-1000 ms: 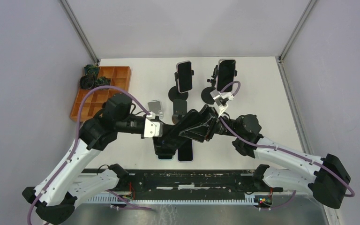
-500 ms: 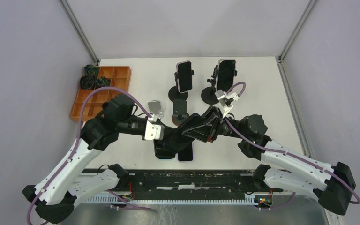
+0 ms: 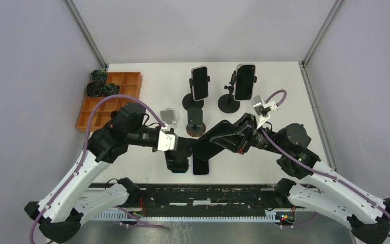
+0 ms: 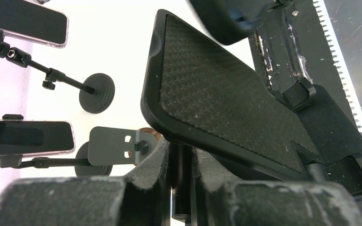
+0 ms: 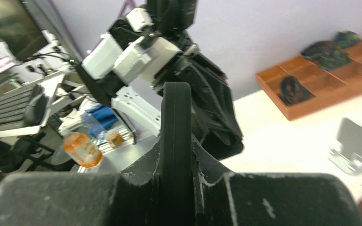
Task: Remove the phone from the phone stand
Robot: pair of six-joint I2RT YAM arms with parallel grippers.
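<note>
The right gripper will tip its fingers down, lower the phone flat onto the bare tabletop below, beside the flat phones, and release it.
My right gripper point(image 3: 236, 138) is shut on a black phone point(image 3: 214, 141) and holds it tilted above the table. The right wrist view shows the phone point(image 5: 175, 108) edge-on between my fingers. In the left wrist view the textured plate of a black stand fills the middle. Another phone stand point(image 3: 195, 118), with a grey plate and a copper base, stands just left of the phone. My left gripper point(image 3: 183, 148) is shut on a thin dark rod point(image 4: 181, 183) that seems to be part of that black stand; the grey plate point(image 4: 111, 146) shows beside my fingers.
Two more phones stand on black stands at the back point(image 3: 199, 83) point(image 3: 245, 81). An orange compartment tray point(image 3: 109, 99) sits at the back left. Dark phones lie flat near the front edge point(image 3: 201, 166). The two arms nearly touch at mid table.
My right arm has drawn back to the right with the phone, pulling it away from the black stand and my left gripper. The left arm has hardly moved.
</note>
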